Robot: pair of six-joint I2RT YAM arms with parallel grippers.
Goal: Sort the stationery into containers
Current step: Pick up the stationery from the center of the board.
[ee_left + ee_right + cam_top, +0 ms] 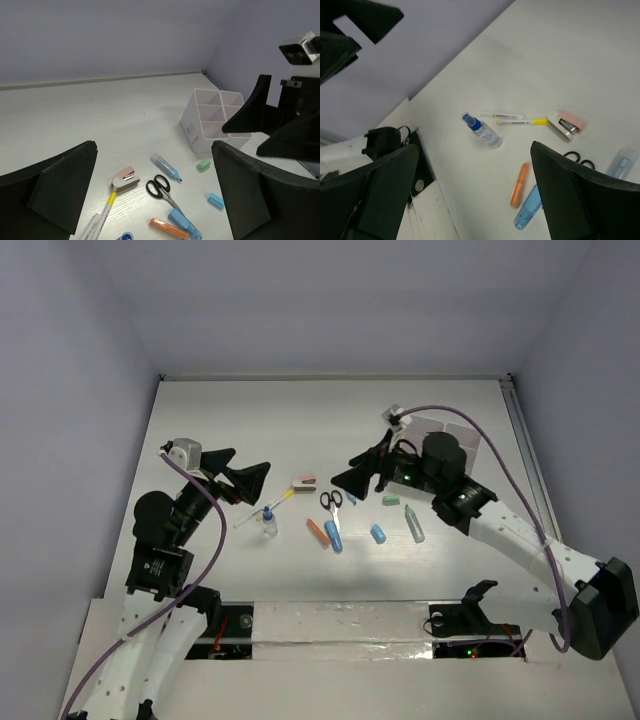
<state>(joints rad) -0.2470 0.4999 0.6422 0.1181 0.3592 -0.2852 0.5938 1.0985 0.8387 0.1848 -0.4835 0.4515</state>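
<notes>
My right gripper should move back and to the left in the top view, then go down around the bottle's body [270, 527] [489, 135], because the blue-capped bottle is standing upright.
The stationery lies scattered mid-table: black-handled scissors [331, 502], an orange marker [318, 532], a blue marker [333, 536], a teal marker [414, 524], a mint eraser [391, 500], a pink-beige stapler [303, 482], a blue-capped bottle [268, 520] and a yellow-tipped pen [270, 506]. The white divided containers [215, 120] stand at the back right, partly behind my right arm. My left gripper [252, 460] hovers open left of the pile, empty. From the right, my right gripper [342, 471] hangs open over the scissors, holding nothing. The right wrist view shows the bottle [482, 131] and orange marker [519, 185].
A small light-blue piece [378, 533] and a pale blue marker [166, 167] also lie in the pile. The grey walls enclose the table on three sides. A taped strip [340, 620] runs along the near edge between the arm bases.
</notes>
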